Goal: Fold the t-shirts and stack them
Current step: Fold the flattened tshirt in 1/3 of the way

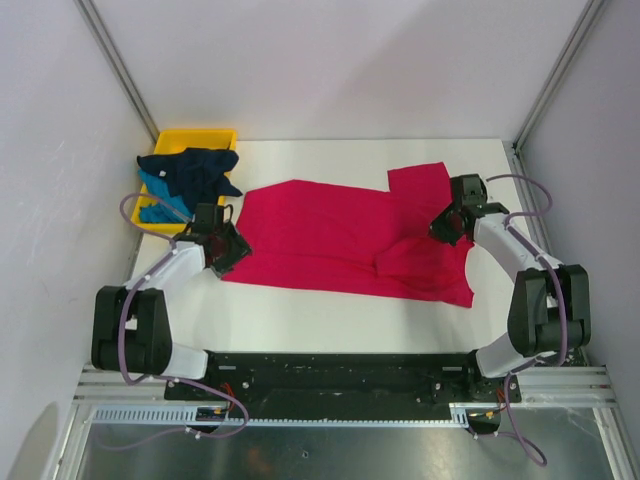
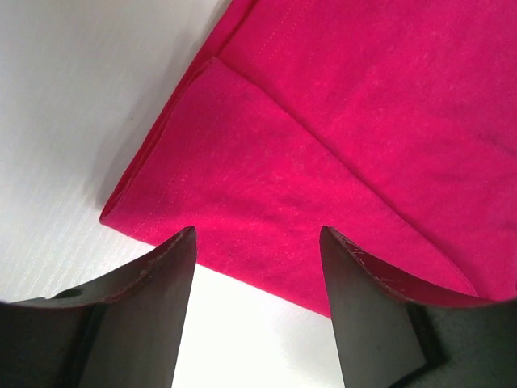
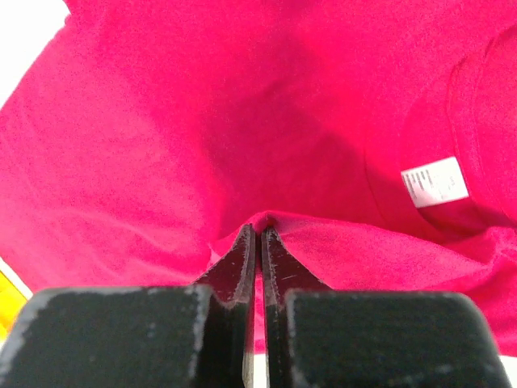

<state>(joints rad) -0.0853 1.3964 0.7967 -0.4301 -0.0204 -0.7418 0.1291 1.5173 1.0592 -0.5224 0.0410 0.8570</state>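
Observation:
My right gripper will next move outward and let go of the fold over the flat cloth beside the label, because that cloth is farther outward and is still uncovered.
The crimson-pink t-shirt [image 1: 340, 235] lies spread across the middle of the white table, its right part folded over itself. My right gripper [image 1: 443, 228] is shut on a pinched fold of that shirt [image 3: 260, 222] near the collar; a white label [image 3: 435, 182] shows beside it. My left gripper [image 1: 228, 252] is open and empty at the shirt's near left corner [image 2: 242, 210], its fingers [image 2: 170, 275] over bare table at the hem. The dark navy t-shirt [image 1: 195, 170] and the teal-blue t-shirt [image 1: 155, 195] lie heaped in the tray.
A yellow plastic tray [image 1: 200, 136] sits at the back left corner of the table. Grey walls and metal frame posts close in the left, back and right sides. White table surface [image 1: 300, 315] lies between the shirt and the arm bases.

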